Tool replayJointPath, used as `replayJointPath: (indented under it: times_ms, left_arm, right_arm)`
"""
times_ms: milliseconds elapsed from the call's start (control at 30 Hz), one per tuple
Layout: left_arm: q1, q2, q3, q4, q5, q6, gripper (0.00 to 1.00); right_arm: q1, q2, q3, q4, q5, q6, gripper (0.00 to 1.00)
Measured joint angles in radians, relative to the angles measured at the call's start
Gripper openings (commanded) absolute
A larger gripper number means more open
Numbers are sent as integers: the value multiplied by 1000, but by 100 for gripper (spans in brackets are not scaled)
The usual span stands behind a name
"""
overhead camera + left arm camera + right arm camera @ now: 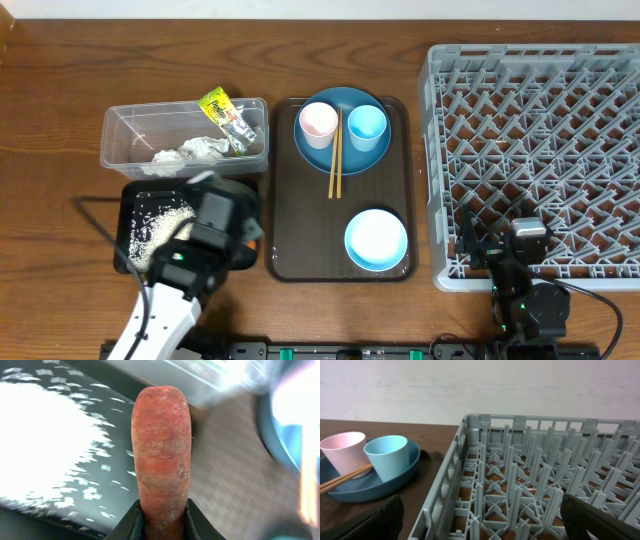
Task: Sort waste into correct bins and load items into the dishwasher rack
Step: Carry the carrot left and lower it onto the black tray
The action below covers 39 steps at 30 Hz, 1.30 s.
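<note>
The black tray's far part by the clear tub is outward of my left gripper. My left gripper needs to lower the carrot there next, in from the tray's edge.
My left gripper [162,516] is shut on the small orange carrot [161,450], which sticks out past the fingertips above the right edge of the black tray [112,420] strewn with white rice [40,445]. From overhead the left gripper [232,228] hides all but the orange tip of the carrot. The clear tub [125,130] holds crumpled paper [190,152] and the yellow-green wrapper [228,118]. The blue plate [345,152] carries a pink cup [318,122], a light blue cup [367,125] and chopsticks [336,160]. The white bowl [376,240] sits nearer. My right gripper [485,520] stands open over the front edge of the grey rack [530,470].
The dark brown serving tray [300,210] lies between the black tray [135,195] and the rack [540,140], under the plate and bowl. The tub stands just behind the black tray. A black cable [95,215] runs along the table at the left.
</note>
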Motion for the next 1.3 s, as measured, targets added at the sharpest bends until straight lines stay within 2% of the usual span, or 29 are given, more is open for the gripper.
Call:
replayJointPath:
  times_ms: [200, 367, 667, 733, 800, 1300]
  left_arm:
    - [246, 39, -3, 10, -2, -99, 12]
    - [343, 133, -32, 104, 47, -141, 12]
    - [407, 304, -41, 219, 111, -201, 14]
    - [416, 330, -41, 238, 120, -216, 23]
    - [426, 346, -41, 256, 131, -229, 28]
    - [449, 352, -41, 359, 170, -255, 29]
  right_arm:
    - [0, 0, 0, 0, 0, 0, 99]
    - [0, 0, 0, 0, 0, 0, 99]
    - [0, 0, 0, 0, 0, 0, 99]
    - [0, 0, 0, 0, 0, 0, 99]
    - [0, 0, 0, 0, 0, 0, 99]
    - [0, 0, 0, 0, 0, 0, 99]
